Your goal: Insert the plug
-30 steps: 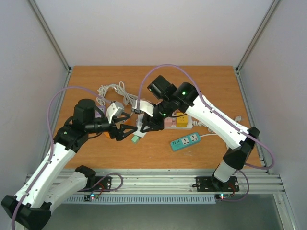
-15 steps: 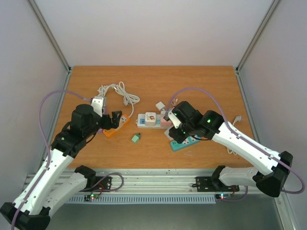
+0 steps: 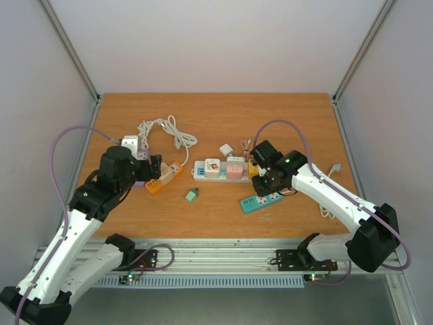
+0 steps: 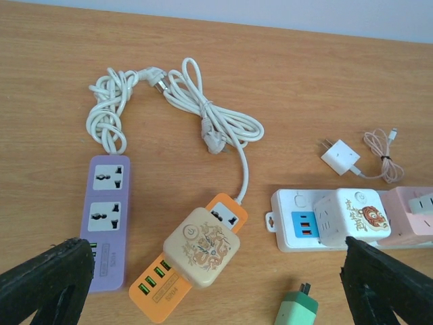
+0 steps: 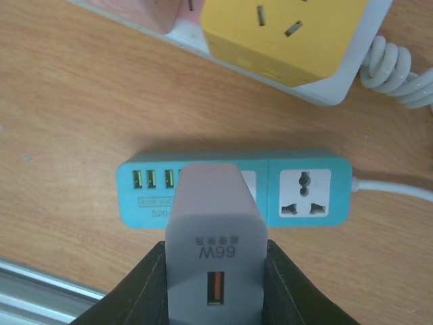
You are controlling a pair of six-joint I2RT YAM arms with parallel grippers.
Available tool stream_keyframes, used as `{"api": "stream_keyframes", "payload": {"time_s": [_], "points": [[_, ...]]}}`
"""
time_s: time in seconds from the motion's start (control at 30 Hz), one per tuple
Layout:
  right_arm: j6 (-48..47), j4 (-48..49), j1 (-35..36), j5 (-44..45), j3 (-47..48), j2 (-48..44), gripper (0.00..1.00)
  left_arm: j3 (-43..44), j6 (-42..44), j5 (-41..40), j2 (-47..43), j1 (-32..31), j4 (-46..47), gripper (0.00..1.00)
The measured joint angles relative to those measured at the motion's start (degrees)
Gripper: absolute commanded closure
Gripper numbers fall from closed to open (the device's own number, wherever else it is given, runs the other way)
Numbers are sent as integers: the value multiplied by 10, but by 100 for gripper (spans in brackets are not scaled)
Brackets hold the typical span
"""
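The charger still hangs above the power strip, so my right gripper should lower it onto the teal power strip's socket (image 3: 262,200) (image 5: 249,183) beside the USB ports and then release it.
My right gripper (image 5: 216,274) is shut on a pale grey charger marked 66W (image 5: 215,230). It holds the charger just above the left socket of the teal power strip (image 5: 304,189); I cannot tell whether the prongs are in. In the top view this gripper (image 3: 262,184) hovers over the teal strip (image 3: 252,204). My left gripper (image 4: 216,271) is wide open and empty above an orange power strip (image 4: 152,298) that carries a beige cube adapter (image 4: 201,246). In the top view the left gripper (image 3: 151,169) sits at the left of the table.
A purple strip (image 4: 108,217) lies left of the orange one, with a coiled white cable (image 4: 203,108) behind. A green plug (image 3: 192,195) lies loose. A white strip (image 4: 287,220) holds white, pink and yellow (image 5: 284,34) cube adapters. A small white charger (image 4: 340,156) lies beyond.
A second ago both grippers met near the table's middle. The left has drawn back over the orange strip. The right has swung right and settled over the teal strip.
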Motion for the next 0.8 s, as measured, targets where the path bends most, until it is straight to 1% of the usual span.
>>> {"api": "stream_keyframes", "payload": {"time_s": [0.27, 0.5, 0.8], "points": [[27, 29, -12, -1, -31, 10, 96, 0, 15, 17, -6, 0, 0, 1], [30, 49, -12, 7, -43, 28, 96, -1, 17, 30, -8, 0, 2, 1], [31, 45, -12, 27, -46, 49, 96, -3, 19, 36, -8, 0, 2, 1]]}}
